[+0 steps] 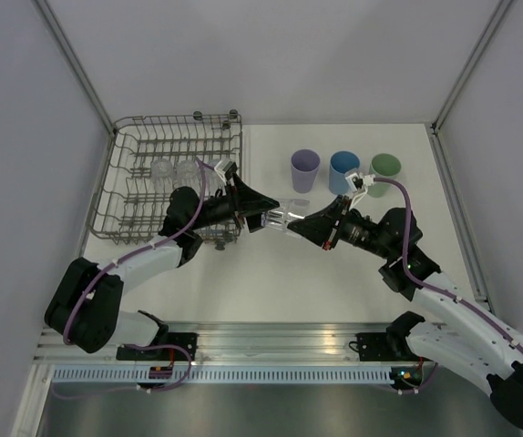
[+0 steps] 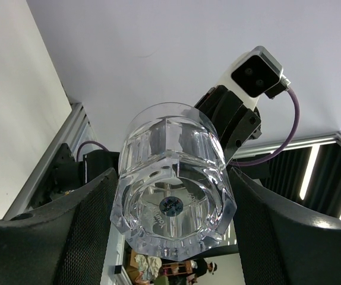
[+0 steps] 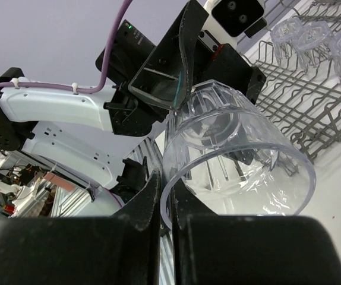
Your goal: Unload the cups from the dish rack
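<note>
Next, my right gripper will move down with a fingers-down tilt over the bare tabletop beside the rack to release the cup upright, as the cup's base points sideways.
A clear cup (image 1: 291,215) hangs in mid-air between both grippers, just right of the dish rack (image 1: 125,187). My left gripper (image 1: 275,218) is shut on its thick base (image 2: 173,196), one finger on each side. My right gripper (image 1: 305,221) pinches the cup's rim (image 3: 176,196) between shut fingers (image 3: 152,202). Clear cups (image 1: 161,170) (image 1: 187,170) stand upside down in the rack; three of them show in the right wrist view (image 3: 313,38). The lilac (image 1: 304,169), blue (image 1: 343,171) and green (image 1: 384,168) cups stand in a row on the table.
The rack's wire prongs (image 3: 301,101) lie just left of the held cup. The white table (image 1: 271,282) is walled by grey panels on the left, back and right. The pastel cups stand close behind my right wrist.
</note>
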### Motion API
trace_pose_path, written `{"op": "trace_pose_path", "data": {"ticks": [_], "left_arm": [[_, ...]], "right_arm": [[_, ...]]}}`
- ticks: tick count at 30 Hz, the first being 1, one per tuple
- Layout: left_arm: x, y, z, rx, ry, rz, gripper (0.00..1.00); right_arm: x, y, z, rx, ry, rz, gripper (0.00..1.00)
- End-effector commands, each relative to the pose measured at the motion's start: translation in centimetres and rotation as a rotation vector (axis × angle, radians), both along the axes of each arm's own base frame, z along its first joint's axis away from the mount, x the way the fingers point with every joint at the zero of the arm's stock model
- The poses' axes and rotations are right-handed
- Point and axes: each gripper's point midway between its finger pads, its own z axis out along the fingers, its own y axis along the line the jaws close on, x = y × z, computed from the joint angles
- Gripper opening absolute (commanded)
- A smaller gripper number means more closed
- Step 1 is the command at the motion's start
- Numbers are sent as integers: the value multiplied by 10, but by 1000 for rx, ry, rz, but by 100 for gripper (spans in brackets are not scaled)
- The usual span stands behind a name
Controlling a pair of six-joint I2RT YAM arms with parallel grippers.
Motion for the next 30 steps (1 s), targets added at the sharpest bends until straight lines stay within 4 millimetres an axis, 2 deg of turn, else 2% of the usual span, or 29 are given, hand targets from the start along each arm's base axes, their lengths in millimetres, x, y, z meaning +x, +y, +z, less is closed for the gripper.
{"op": "trace_pose_path", "data": {"ticks": [1,2,5,6,7,8,9,10,11,12,13,14,15,16,17,19,20,21,23,24,25,26,27,28,29,30], "left_arm": [[-6,1,20,-31,-91,-4,53],[-6,1,21,-30,-96,-2,74],[-4,2,15,5,-96,21,98],[-5,4,19,22,-147,39,100],[2,5,1,99,-82,71,100],[7,6,3,142,-99,106,100],[12,11,-4,220,-180,157,100],[26,24,-4,296,-191,294,100],[29,40,-29,433,-121,353,100],[34,54,-33,519,-155,426,100],[46,81,-26,578,-170,598,100],[43,100,-42,679,-122,653,100],[44,114,-41,720,-132,714,100],[46,138,-31,748,-148,834,100],[42,150,-33,796,-135,861,100],[39,168,-26,849,-167,922,100],[37,173,-12,843,-189,943,100],[33,180,-13,888,-204,942,100],[28,185,3,906,-257,945,100],[24,188,1,940,-259,927,100],[22,189,4,955,-273,917,100],[20,191,13,972,-300,911,100],[15,194,11,1003,-304,893,99],[13,195,14,1015,-319,881,100],[10,197,22,1024,-356,874,100],[6,199,23,1038,-369,859,100]], "right_arm": [[2,-2,29,-4,-115,-18,0],[3,-1,29,-18,-117,-19,0],[8,0,27,-71,-111,-28,1],[9,-1,28,-89,-100,-33,0],[12,0,25,-114,-110,-37,0],[16,-1,24,-132,-108,-49,0],[18,-1,22,-169,-88,-51,1],[21,-1,19,-191,-83,-55,0],[25,0,18,-221,-100,-62,0],[31,-1,6,-284,-44,-69,1],[34,0,2,-312,-33,-72,0],[38,0,-4,-352,-33,-75,0],[45,0,-12,-404,5,-85,0],[48,0,-17,-435,15,-89,0],[48,-2,-28,-484,48,-86,0],[62,-1,-32,-552,41,-122,1],[64,-4,-41,-603,65,-133,0],[72,-2,-43,-639,53,-141,0],[78,-6,-56,-740,69,-177,0],[85,-2,-58,-783,55,-182,0],[92,-6,-62,-837,53,-217,1],[91,-8,-70,-890,69,-210,0],[99,-4,-73,-926,72,-216,1],[98,0,-76,-963,57,-199,1],[100,-4,-83,-1015,67,-216,1],[104,5,-87,-1041,65,-205,0]]}}
